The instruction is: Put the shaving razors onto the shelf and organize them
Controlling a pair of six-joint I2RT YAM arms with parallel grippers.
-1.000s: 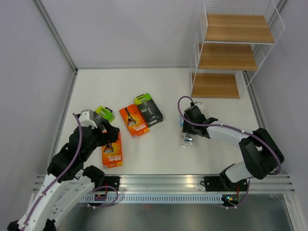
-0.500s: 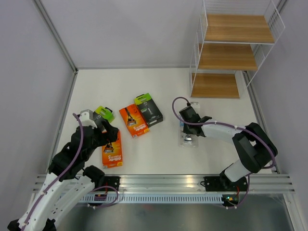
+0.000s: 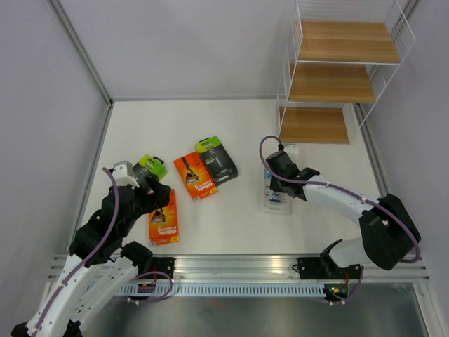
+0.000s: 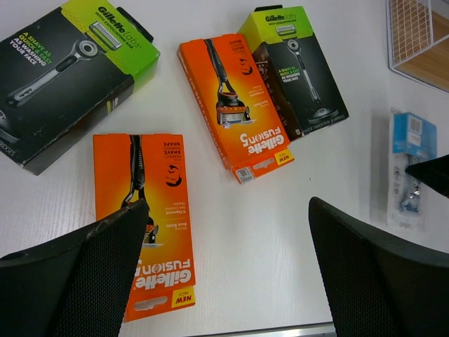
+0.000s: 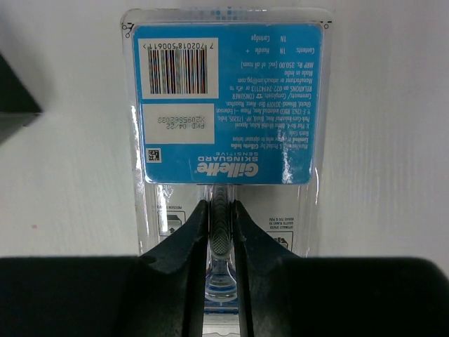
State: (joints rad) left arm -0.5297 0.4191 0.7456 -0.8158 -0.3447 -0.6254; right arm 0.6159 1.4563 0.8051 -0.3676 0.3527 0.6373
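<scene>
The robot's right gripper will go up and outward and release the blister on the shelf's top board, because that board is bare and stands above and outward of the gripper.
The clear blister with blue card is held just above the white table, also seen in the top view. My right gripper is shut on its raised middle ridge, seen from above. My left gripper is open and empty, hovering over bare table beside an orange card. A second orange card leans on a black box with a lime-green end. Another such box lies at far left. The shelf stands at the back right, its boards bare.
The shelf's wire frame and lowest board show at the left wrist view's top right. Grey walls bound the table on left, back and right. A metal rail runs along the near edge.
My right gripper has closed on the blister pack and lifted it slightly off the table. The left arm has barely moved.
</scene>
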